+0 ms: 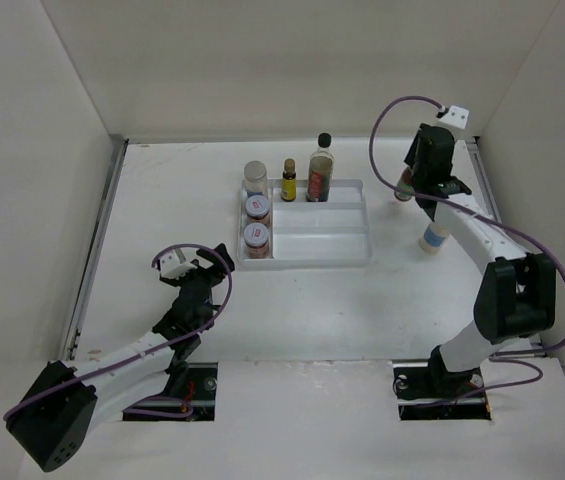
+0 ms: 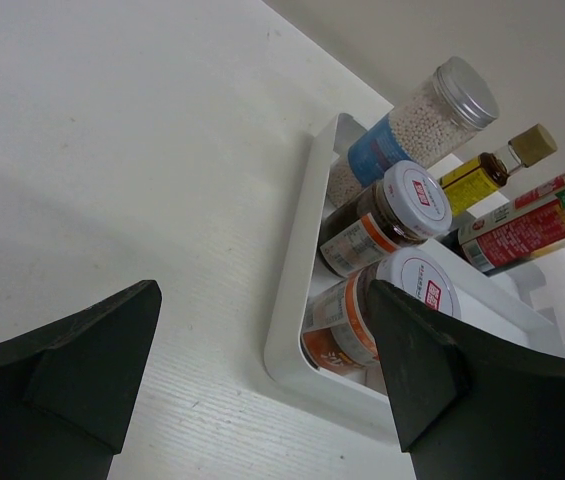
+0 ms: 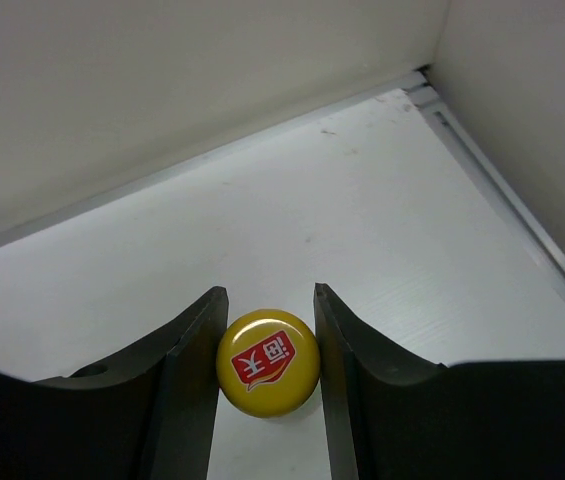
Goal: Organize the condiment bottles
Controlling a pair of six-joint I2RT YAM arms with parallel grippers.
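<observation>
My right gripper moves to the left in the top view over the tray's free spot beside the dark bottle next, then lowers and releases.
My right gripper is shut on the yellow cap of the green bottle, to the right of the white divided tray. The tray holds a silver-capped shaker, two red-labelled jars, the tiny brown bottle and the tall dark bottle. A second shaker stands on the table under the right arm. My left gripper is open and empty, left of the tray's near left corner. The left wrist view shows the jars and the shaker.
White walls enclose the table at the back and on both sides. A metal rail runs along the right wall close to my right gripper. The tray's front right compartment holds nothing.
</observation>
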